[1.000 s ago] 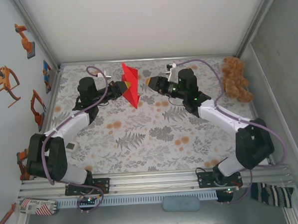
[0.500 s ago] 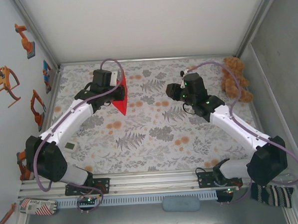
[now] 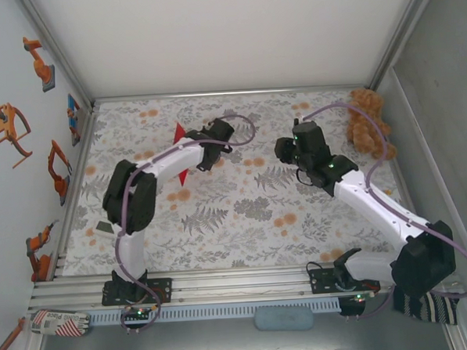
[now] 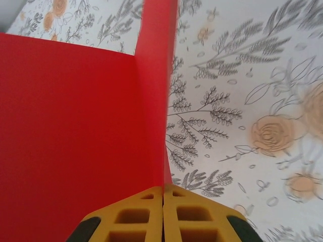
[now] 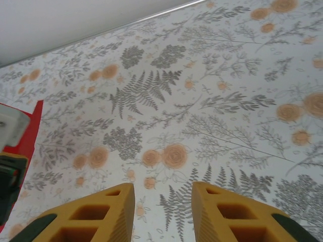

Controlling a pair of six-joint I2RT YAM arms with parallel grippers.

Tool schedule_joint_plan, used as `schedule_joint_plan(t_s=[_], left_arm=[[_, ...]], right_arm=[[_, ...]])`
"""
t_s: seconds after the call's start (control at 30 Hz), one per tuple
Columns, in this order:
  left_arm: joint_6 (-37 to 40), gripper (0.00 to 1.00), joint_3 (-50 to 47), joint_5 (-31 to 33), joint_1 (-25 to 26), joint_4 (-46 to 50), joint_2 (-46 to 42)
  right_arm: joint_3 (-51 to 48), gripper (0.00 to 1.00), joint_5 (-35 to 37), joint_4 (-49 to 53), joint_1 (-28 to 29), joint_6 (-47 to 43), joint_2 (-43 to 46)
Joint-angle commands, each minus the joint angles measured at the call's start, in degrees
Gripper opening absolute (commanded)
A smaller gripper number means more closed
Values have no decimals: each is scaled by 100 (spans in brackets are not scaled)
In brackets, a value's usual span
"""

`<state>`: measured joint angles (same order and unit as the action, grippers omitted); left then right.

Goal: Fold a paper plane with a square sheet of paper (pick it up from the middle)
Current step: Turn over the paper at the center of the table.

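Note:
I will next bring the raised red fold down onto the floral tablecloth beside the orange roses with my left gripper and release the paper, as the tablecloth is below it.
The square sheet of paper is bright red and folded, and its pointed tip pokes out below my left forearm. My left gripper hangs over the far middle of the table, shut on the paper. In the left wrist view the yellow fingertips meet on a red fold, and a broad red panel spreads to the left. My right gripper stands apart to the right, open over bare cloth. Its fingers have nothing between them. A strip of the red sheet shows at that view's left edge.
A brown teddy bear sits at the far right corner. The floral tablecloth covers the table, with metal rails at the sides and a white wall behind. A small white device with a screen lies near the left arm's base.
My left arm has come down toward the table, carrying the red paper. My right gripper has drawn back to the right, and its jaws have narrowed a little.

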<state>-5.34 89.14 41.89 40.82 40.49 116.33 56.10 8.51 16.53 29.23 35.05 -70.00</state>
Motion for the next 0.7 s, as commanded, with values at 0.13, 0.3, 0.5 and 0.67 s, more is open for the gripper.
schedule_joint_plan(t_s=[0.13, 0.3, 0.5, 0.67], left_arm=[[160, 9, 536, 895, 195, 469, 788], [-61, 11, 804, 569, 273, 548, 1286], [-342, 16, 966, 59, 303, 634, 1473], [-633, 22, 1035, -450, 308, 714, 1460]], right_arm=[[-178, 34, 335, 240, -168, 23, 375], [-221, 34, 287, 325, -233, 89, 382], [-213, 33, 160, 337, -254, 185, 241], [-153, 33, 77, 338, -260, 246, 106]])
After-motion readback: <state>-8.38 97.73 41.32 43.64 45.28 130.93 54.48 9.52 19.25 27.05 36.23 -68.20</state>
